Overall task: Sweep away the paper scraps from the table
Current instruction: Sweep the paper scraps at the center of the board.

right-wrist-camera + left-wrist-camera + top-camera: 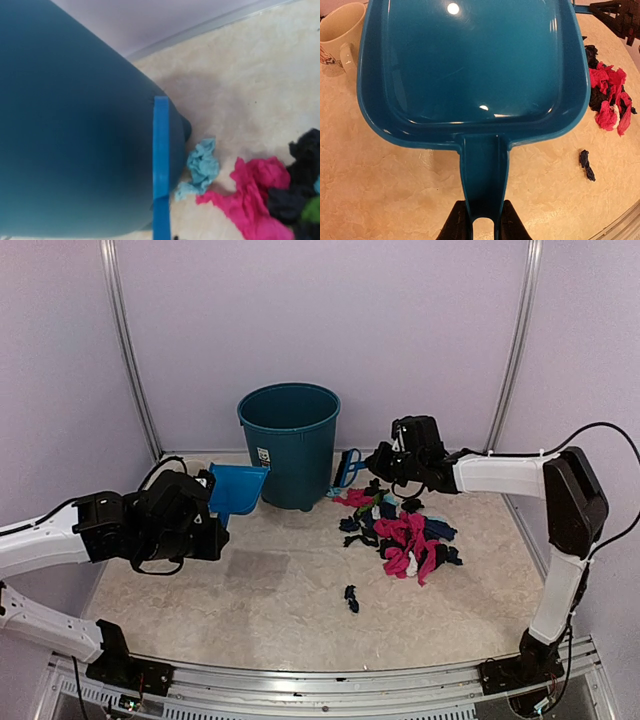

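Note:
I need to lower my left gripper toward the metal bar next and release the dustpan [236, 490] on the table [320, 614] beside the lone black scrap, because that spot is clear.
The paper scraps [405, 532], pink, black, dark blue and teal, lie in a pile on the table [280, 610] right of centre. One black scrap [351, 597] lies apart, nearer the front. My left gripper [205, 512] is shut on the handle of the blue dustpan [236, 490], held left of the bin; in the left wrist view the handle [482, 190] sits between my fingers [456, 222]. My right gripper [386, 462] holds the blue hand brush [348, 468] beside the bin, just behind the pile. The right wrist view shows its handle [161, 165], a teal scrap [202, 167] and a pink scrap [255, 197]; my fingers are hidden there.
A dark teal bin [290, 445] stands at the back centre, filling the left of the right wrist view [75, 125]. A cream mug [340, 30] stands beyond the dustpan's left corner. Lilac walls [60, 370] close in the sides and back; a metal rail [330, 680] runs along the front.

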Tool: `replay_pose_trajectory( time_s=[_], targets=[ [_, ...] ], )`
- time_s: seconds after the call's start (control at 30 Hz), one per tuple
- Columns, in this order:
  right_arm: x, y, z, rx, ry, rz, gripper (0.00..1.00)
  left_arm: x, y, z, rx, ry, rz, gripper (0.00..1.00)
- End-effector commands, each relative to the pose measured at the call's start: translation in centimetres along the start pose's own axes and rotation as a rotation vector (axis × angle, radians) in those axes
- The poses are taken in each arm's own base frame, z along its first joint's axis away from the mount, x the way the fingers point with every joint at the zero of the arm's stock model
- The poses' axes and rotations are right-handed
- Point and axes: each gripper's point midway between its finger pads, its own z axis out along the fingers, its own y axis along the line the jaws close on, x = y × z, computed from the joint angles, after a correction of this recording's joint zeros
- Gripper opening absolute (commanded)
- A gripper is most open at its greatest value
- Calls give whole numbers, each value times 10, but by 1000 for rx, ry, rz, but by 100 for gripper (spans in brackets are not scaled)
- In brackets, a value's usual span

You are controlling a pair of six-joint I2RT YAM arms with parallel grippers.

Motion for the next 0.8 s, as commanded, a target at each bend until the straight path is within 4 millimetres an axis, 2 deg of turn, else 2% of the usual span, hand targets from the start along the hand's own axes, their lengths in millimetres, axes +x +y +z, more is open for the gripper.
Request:
replay_pose_trajectory(
  time_s=[0.0, 0.13, 0.23, 0.37, 0.53, 0.77],
  targets=[
    [-8, 16, 26, -46, -5, 13, 0, 7, 2, -6, 5, 7, -6, 5],
    [4, 15, 50, -73, 48, 31, 0, 14, 5, -7, -5, 19, -13, 5],
    [17, -1, 63, -40, 78, 36, 0, 18, 6, -8, -1, 23, -22, 5],
    [33, -29, 69, 6, 116, 48, 0, 20, 5, -9, 3, 24, -26, 5],
    [48, -55, 58, 49, 143, 52, 0, 20, 3, -9, 5, 23, -21, 5],
    [63, -82, 13, 126, 139, 35, 0, 22, -5, -2, 22, 33, 2, 5]
  ],
)
